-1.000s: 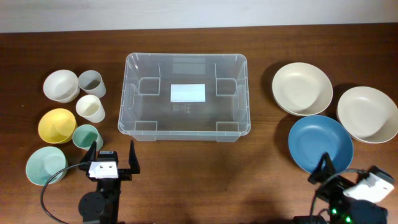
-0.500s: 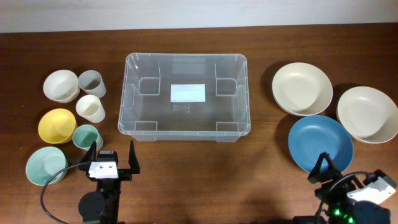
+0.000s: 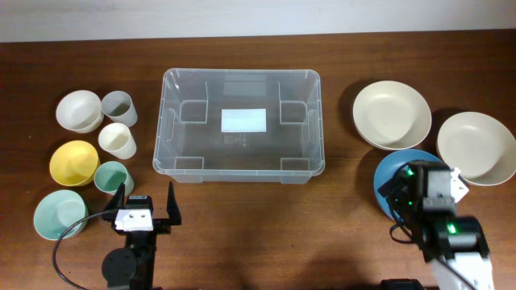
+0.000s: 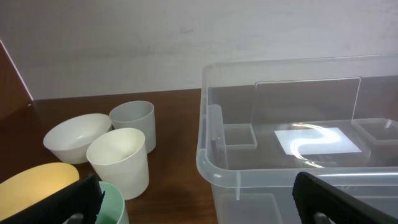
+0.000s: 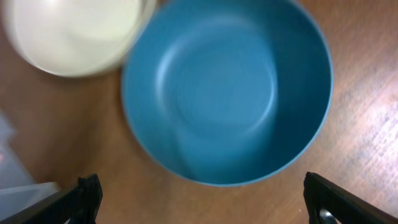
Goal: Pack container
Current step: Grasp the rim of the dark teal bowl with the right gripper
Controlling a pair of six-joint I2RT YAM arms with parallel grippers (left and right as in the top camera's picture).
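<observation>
The spread fingers of my right gripper face the middle of the blue bowl, so next this gripper should move away from the container and down over the blue bowl's rim on that side (image 5: 324, 106).
The clear plastic container (image 3: 242, 125) stands empty at the table's middle, with a white label on its base. It also fills the right side of the left wrist view (image 4: 280, 155). My left gripper (image 3: 145, 211) is open and empty, in front of the container's left front corner; its fingers show in the left wrist view (image 4: 199, 208). My right gripper (image 3: 405, 188) is open and empty, held over the blue bowl (image 3: 384, 179). In the right wrist view the blue bowl (image 5: 227, 93) lies just ahead of the spread fingers (image 5: 208, 202).
Two cream bowls (image 3: 391, 114) (image 3: 477, 147) lie at the right. At the left stand a white bowl (image 3: 79, 110), grey cup (image 3: 118, 106), cream cup (image 3: 117, 140), yellow bowl (image 3: 74, 162), green cup (image 3: 111, 177) and teal bowl (image 3: 56, 213).
My right arm has moved from the table's front right corner up and left, over the blue bowl. The left arm and all objects have not moved.
</observation>
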